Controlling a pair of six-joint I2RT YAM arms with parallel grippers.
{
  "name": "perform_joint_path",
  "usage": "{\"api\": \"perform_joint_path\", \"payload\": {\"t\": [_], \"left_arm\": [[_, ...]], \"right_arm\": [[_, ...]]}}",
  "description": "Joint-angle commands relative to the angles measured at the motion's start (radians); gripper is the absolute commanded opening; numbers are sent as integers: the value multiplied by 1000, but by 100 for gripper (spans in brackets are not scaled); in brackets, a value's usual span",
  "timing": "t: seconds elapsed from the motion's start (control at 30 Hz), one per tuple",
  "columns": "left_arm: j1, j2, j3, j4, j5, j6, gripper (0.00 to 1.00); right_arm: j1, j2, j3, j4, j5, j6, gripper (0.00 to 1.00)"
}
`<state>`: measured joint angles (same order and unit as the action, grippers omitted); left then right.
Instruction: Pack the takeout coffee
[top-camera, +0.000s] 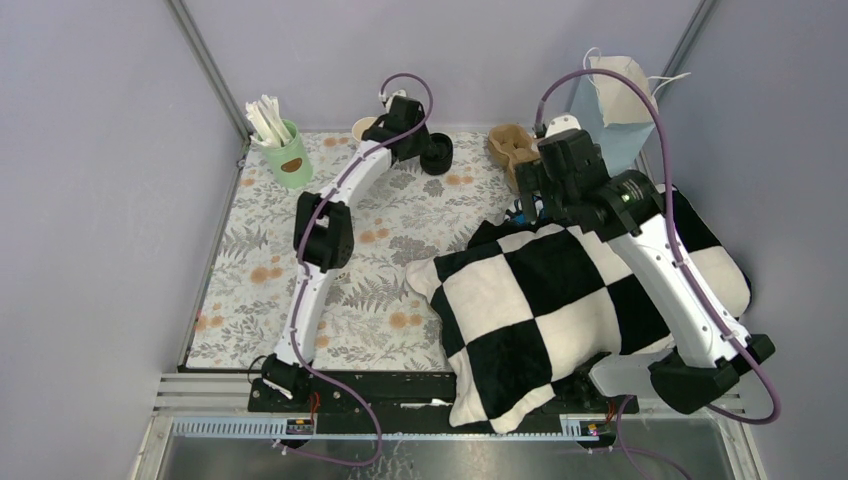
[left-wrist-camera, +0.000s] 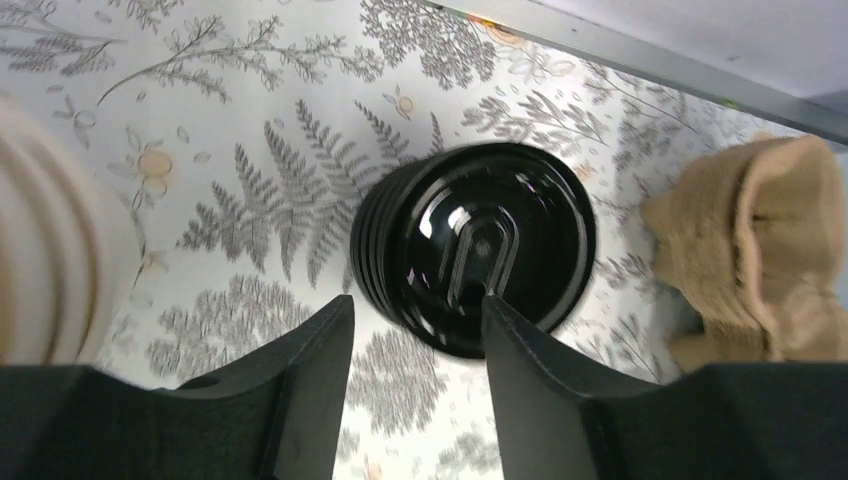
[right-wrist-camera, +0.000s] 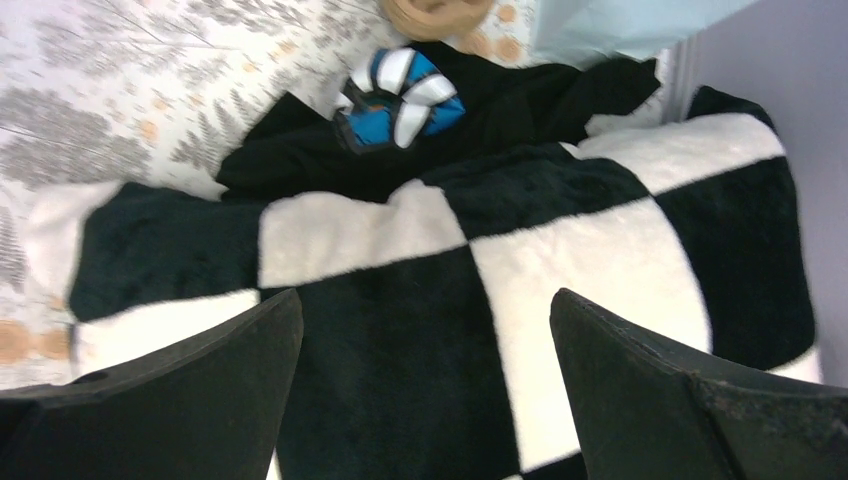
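Observation:
My right gripper travels to the left in the top view and down onto the lid stack's rim by the carrier next, where bare mat leaves finger room.
The takeout coffee is out of view; no single printed cup shows in any view. A stack of black plastic lids (top-camera: 437, 154) (left-wrist-camera: 480, 255) stands on the fern-print mat at the back. My left gripper (top-camera: 422, 148) (left-wrist-camera: 418, 305) hovers at the near edge of that stack, open, with the lids' near rim and mat showing between its fingers. A stack of nested cream cups (top-camera: 363, 127) (left-wrist-camera: 50, 240) stands to its left. My right gripper (top-camera: 530, 198) (right-wrist-camera: 425, 300) is open above a black-and-white checkered blanket (top-camera: 540, 300) (right-wrist-camera: 520, 270), holding nothing.
A brown cardboard cup carrier (top-camera: 512, 148) (left-wrist-camera: 770, 250) sits right of the lids. A pale blue paper bag (top-camera: 615, 100) stands at the back right. A mint-green cup of white sticks (top-camera: 285, 155) stands at the back left. A blue-and-white striped object (right-wrist-camera: 400, 95) lies by the blanket's dark fold.

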<state>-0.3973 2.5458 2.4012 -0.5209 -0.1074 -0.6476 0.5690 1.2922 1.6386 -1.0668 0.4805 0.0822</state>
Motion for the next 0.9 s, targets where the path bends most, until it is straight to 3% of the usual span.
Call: {"api": "perform_joint_path", "payload": {"t": [0.0,0.2,0.37,0.57,0.73,0.87], "left_arm": [[3,-288,-86,-50,53,30,59],[4,-632,-379,-133,171,-23,72],[3,-879,-523,-212,264,1,85],[3,-1042,-535,-406,257,88,99],[3,-1127,-535,-506,232,115,99],[3,-1182,-530,-556,191,145,99]], "right_arm": [[-13,100,111,43,-110,100,100],[-20,278,225,136,-241,238,100],[-38,448,310,265,-238,312,100],[-48,721,442,472,-134,258,92],[-51,1005,737,444,-115,192,84],[-53,1099,743,568,-120,160,83]]}}
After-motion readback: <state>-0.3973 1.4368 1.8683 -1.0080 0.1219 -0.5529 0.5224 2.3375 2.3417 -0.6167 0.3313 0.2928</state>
